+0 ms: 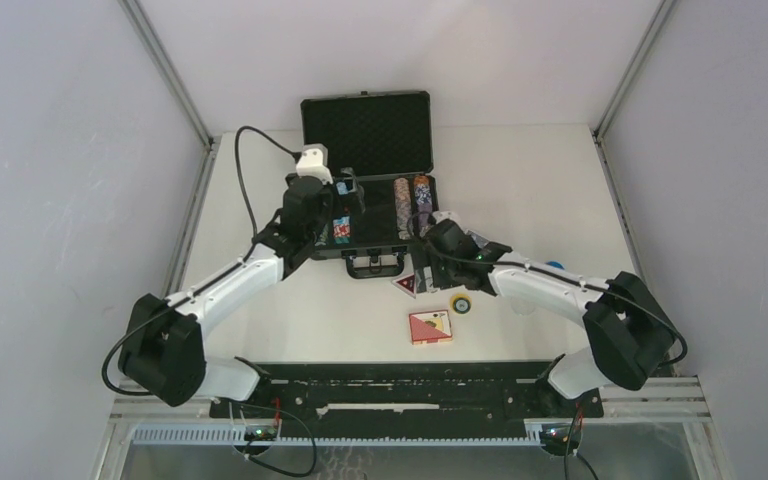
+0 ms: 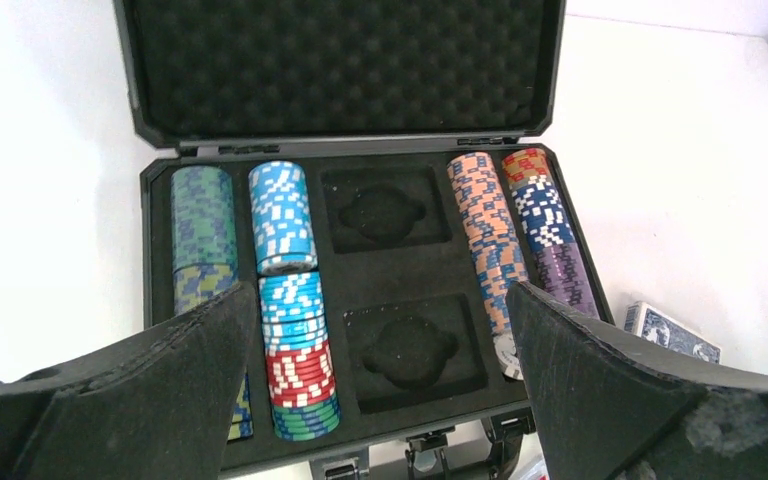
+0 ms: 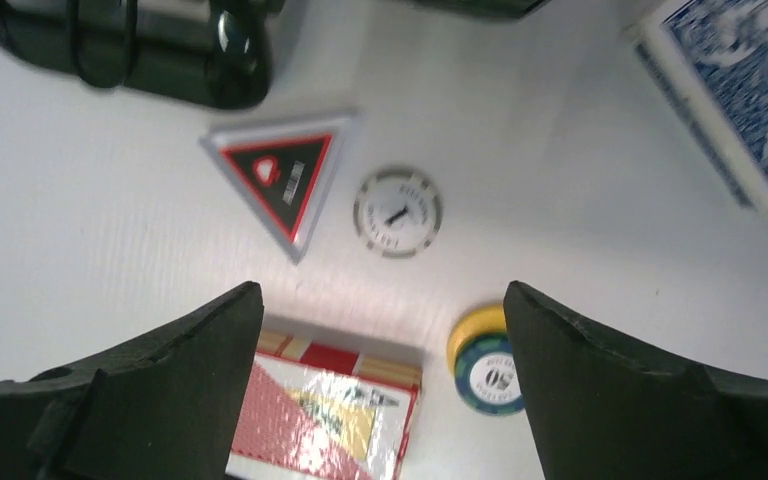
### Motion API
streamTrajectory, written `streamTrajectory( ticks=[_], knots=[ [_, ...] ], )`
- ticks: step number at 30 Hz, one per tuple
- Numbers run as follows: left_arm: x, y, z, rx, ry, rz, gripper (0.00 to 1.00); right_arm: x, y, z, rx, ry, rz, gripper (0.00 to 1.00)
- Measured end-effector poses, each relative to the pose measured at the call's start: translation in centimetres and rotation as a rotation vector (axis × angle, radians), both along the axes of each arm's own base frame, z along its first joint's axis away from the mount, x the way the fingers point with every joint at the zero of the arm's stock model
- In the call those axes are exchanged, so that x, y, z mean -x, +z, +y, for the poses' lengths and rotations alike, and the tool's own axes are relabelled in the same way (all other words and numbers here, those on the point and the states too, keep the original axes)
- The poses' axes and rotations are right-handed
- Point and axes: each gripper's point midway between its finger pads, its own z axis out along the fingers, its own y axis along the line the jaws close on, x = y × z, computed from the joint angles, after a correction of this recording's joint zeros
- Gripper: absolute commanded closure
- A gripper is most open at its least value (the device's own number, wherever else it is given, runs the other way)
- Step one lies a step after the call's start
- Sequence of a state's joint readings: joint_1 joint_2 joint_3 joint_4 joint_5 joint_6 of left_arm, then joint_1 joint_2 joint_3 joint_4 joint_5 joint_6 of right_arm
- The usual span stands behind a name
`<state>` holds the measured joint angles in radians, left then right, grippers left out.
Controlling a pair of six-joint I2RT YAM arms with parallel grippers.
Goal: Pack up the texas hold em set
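Note:
The stack's green top chip [image 1: 462, 304] [image 3: 490, 378] is off-centre by one fingertip. I will next move my right gripper down, back and to the right in the wrist view, onto that chip.
The black briefcase [image 1: 365, 130] stands open at the table's back, foam lid upright. Rows of poker chips [image 2: 290, 300] fill its left and right slots [image 2: 505, 235]; the two middle pockets [image 2: 410, 350] hold nothing. A white round button [image 2: 506, 354] lies at the near end of the orange row. My left gripper [image 2: 380, 290] hovers open over the case [image 1: 345, 205]. My right gripper [image 3: 382, 290] is open above the table in front of the case [image 1: 422, 232], holding nothing. Under it lie a red card deck [image 3: 325, 415], a triangular button [image 3: 285, 175], a white round button [image 3: 397, 212] and a yellow-and-green chip stack [image 3: 490, 365].
A blue card deck [image 3: 740, 90] lies on the table to the right of the case [image 2: 670, 335]. The case's handle [image 3: 130, 50] and latches jut toward me at its front edge. White walls and metal posts close in the table on both sides.

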<state>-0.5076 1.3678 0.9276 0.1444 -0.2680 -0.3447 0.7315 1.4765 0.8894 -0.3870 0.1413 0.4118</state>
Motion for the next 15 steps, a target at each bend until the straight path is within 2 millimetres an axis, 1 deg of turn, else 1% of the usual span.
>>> streamTrajectory(
  ticks=[3,8,11,15],
  knots=[
    [0.6,-0.5,0.7,0.014,0.029,0.012,0.0,2.0,0.0,0.5,0.046,0.045,0.005,0.0],
    [2.4,-1.2,1.7,0.065,0.065,0.039,0.0,5.5,-0.6,1.3,0.099,0.075,0.03,0.0],
    [3.8,-1.8,2.2,0.099,0.076,0.049,0.0,7.3,-1.5,1.3,0.123,0.077,0.047,0.0],
    [5.8,-3.1,3.3,0.119,0.093,0.062,0.0,9.6,-3.1,0.5,0.165,0.07,0.075,0.0]
  ],
)
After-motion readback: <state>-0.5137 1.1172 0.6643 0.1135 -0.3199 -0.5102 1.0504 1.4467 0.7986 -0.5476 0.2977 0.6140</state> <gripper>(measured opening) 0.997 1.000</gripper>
